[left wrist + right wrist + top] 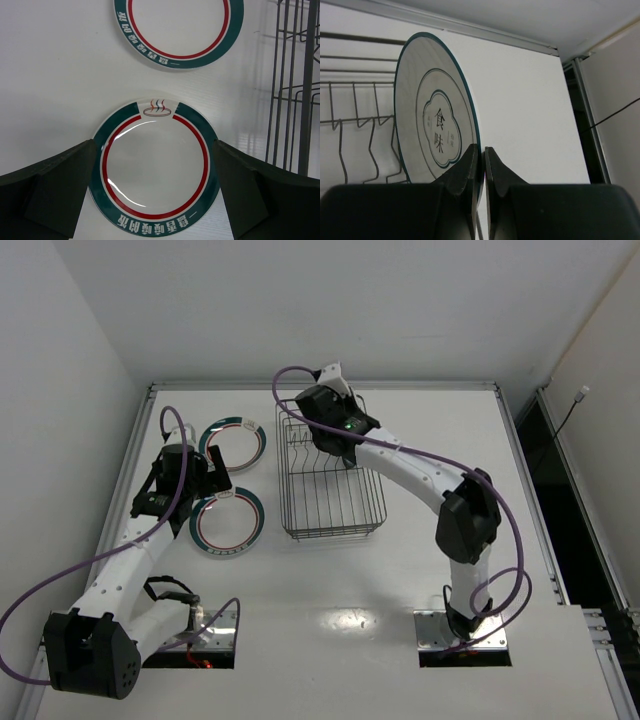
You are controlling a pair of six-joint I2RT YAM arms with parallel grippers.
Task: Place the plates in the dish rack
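I will next bring my left gripper back and down: the near plate fills the whole gap between my open fingers, so I will close on its lettered near rim.
Two white plates with teal rims and red rings lie flat on the table left of the dish rack: the far plate and the near plate. My left gripper is open and hovers above the near plate, with a finger on either side of it and not touching it. The far plate lies beyond. My right gripper is shut on the rim of a teal-edged plate. It holds that plate upright, marked underside showing, at the rack's far end beside the tines.
The rack's wire side stands right of the left gripper. A raised table rim and the back wall run close behind the rack. Side walls close in on the left and right. No fourth plate is in view.
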